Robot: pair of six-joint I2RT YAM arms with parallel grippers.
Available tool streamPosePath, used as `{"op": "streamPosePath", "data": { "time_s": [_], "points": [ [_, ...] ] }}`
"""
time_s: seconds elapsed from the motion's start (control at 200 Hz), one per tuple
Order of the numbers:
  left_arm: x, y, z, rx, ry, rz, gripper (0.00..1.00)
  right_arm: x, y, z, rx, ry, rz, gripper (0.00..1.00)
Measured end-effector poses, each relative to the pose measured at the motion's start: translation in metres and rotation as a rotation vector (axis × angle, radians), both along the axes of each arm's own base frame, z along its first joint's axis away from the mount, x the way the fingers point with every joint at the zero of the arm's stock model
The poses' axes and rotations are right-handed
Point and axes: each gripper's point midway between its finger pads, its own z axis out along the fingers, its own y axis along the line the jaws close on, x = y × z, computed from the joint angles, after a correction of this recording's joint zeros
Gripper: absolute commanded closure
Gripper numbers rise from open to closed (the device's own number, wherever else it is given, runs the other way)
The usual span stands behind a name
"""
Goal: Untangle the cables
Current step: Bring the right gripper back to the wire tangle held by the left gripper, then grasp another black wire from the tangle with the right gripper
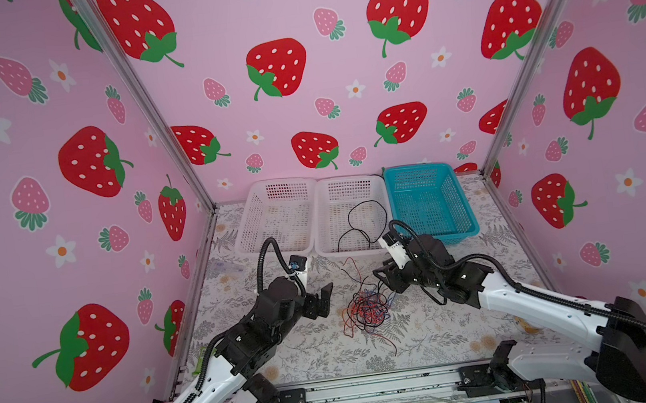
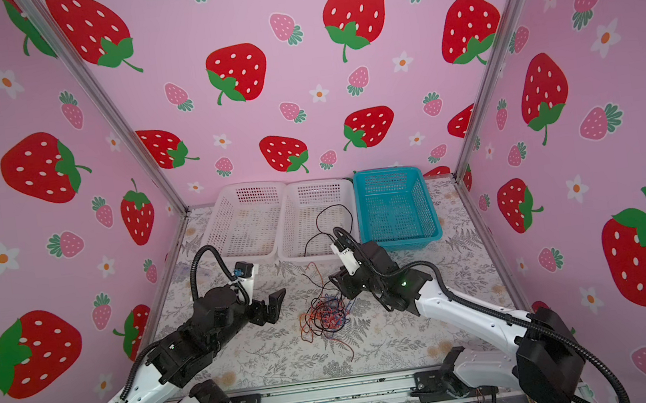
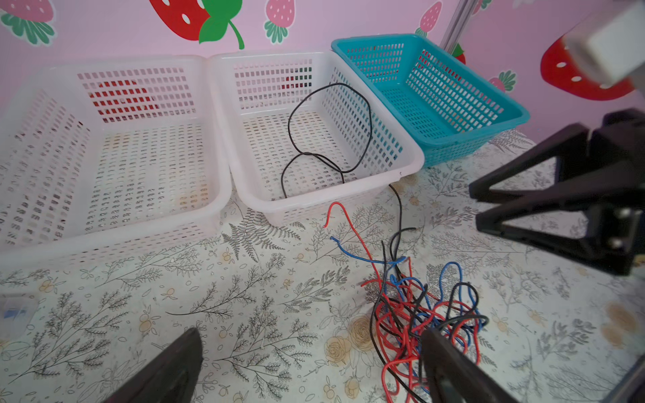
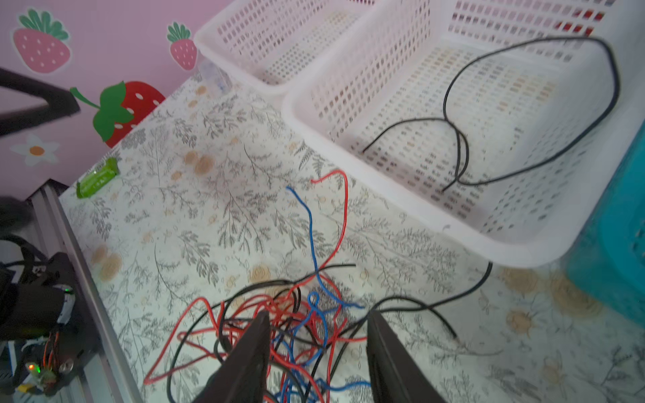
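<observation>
Next, my right gripper lowers its open fingers back onto the piece of black cable looped over the tangle (image 1: pixel 386 301). That uppermost loop lies below and back from the gripper.
The cables (image 1: pixel 367 309) (image 2: pixel 324 315) lie as a loose tangle of thin red, blue and black wires on the floral table, between my two grippers. One black cable (image 1: pixel 361 223) (image 3: pixel 328 132) (image 4: pixel 523 115) lies looped inside the middle white basket (image 1: pixel 318 228). Another black strand (image 3: pixel 399 209) runs from that basket's front corner down to the tangle. My left gripper (image 1: pixel 325 300) (image 3: pixel 310 335) is open just left of the tangle and holds nothing. My right gripper (image 1: pixel 381 277) (image 4: pixel 318 315) hovers half closed over the tangle's far right side, with wires (image 4: pixel 279 331) below its fingers.
Three baskets stand in a row at the back: a white one (image 1: pixel 256 219) on the left, the middle white one, and a teal one (image 1: pixel 465 210) on the right. A small clear box (image 3: pixel 17 310) and a green packet (image 4: pixel 97 179) lie near the left edge.
</observation>
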Motion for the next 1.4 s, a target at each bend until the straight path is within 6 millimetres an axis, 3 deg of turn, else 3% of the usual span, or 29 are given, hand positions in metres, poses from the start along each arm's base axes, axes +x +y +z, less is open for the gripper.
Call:
{"op": "streamPosePath", "data": {
  "time_s": [0.175,0.34,0.495,0.84,0.995,1.276,1.401],
  "points": [
    [-0.006,-0.008,0.012,-0.083,0.093,0.000,0.00,-0.024,-0.016,-0.037,-0.004,0.066,-0.011,0.58],
    [-0.021,-0.018,-0.016,-0.157,0.243,-0.010,0.03,-0.031,-0.020,-0.057,-0.002,0.102,-0.017,0.60],
    [-0.036,-0.022,-0.060,-0.180,0.403,0.005,0.07,-0.030,-0.011,-0.055,0.036,0.101,-0.008,0.62],
    [-0.057,-0.040,-0.107,-0.249,0.590,0.007,0.17,-0.035,-0.004,-0.066,0.050,0.114,0.017,0.68],
    [-0.060,-0.050,-0.113,-0.264,0.626,-0.010,0.23,-0.037,-0.001,-0.078,0.033,0.141,0.020,0.75],
    [-0.057,-0.057,-0.129,-0.277,0.658,0.003,0.39,-0.036,0.001,-0.075,0.044,0.130,0.023,1.00],
    [-0.056,-0.060,-0.138,-0.275,0.679,0.009,0.44,-0.038,0.002,-0.067,0.062,0.117,0.028,1.00]
  ]
}}
